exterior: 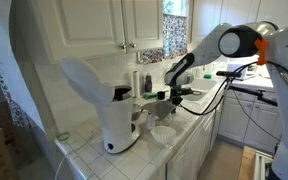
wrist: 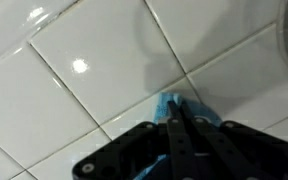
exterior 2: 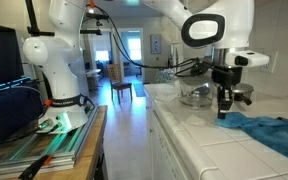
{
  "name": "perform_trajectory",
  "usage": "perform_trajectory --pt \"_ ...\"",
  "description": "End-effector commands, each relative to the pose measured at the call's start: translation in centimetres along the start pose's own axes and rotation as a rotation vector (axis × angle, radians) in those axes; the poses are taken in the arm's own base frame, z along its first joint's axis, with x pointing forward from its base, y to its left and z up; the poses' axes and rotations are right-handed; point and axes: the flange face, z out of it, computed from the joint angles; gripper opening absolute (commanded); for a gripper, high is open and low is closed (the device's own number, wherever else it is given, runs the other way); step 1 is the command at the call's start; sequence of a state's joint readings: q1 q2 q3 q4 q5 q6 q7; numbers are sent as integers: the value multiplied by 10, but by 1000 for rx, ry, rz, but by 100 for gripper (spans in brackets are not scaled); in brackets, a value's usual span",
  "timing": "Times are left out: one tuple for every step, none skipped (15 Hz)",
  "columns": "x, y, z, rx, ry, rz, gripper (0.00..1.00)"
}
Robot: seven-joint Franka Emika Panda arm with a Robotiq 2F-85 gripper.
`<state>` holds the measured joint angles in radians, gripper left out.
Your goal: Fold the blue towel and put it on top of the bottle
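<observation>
My gripper lifts across toward the towel's far end next and then releases the towel. My fingers pinch one edge of the towel, and the rest lies crumpled beside them.
The blue towel (exterior 2: 270, 129) lies crumpled on the white tiled counter (exterior 2: 199, 140) in an exterior view. My gripper (exterior 2: 222, 114) points straight down at the towel's near edge. In the wrist view the gripper (wrist: 178, 106) is shut, its two black fingers pressed together on a pinch of the blue towel (wrist: 165, 102) just above the tiles. In an exterior view the gripper (exterior: 172, 96) hangs low over the counter, past a slim purple bottle by the back wall. The towel is hidden there.
A big white appliance (exterior: 109, 110) and a small white bowl (exterior: 162, 134) stand on the counter's near part. A clear glass bowl (exterior 2: 196, 96) sits behind the gripper. A white robot base (exterior 2: 52, 75) stands on a table across the aisle.
</observation>
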<state>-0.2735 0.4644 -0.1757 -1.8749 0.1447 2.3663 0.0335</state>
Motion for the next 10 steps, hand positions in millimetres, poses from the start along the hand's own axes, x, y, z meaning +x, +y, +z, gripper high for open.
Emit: perform_trajectory --pt "0 -1 -18 28 47 -15 1" --pt "1 -1 -24 32 60 -16 1" --pt "1 0 -30 33 81 -16 1" --pt "3 1 -36 35 100 -15 1" --pt "5 2 -44 35 125 -11 1" --pt "7 2 -51 38 145 -10 1" --pt "10 3 -58 40 170 -4 1" --pt "12 5 -64 41 195 2 1" --pt "15 7 -71 42 218 9 1" --pt "18 10 -76 43 244 19 1"
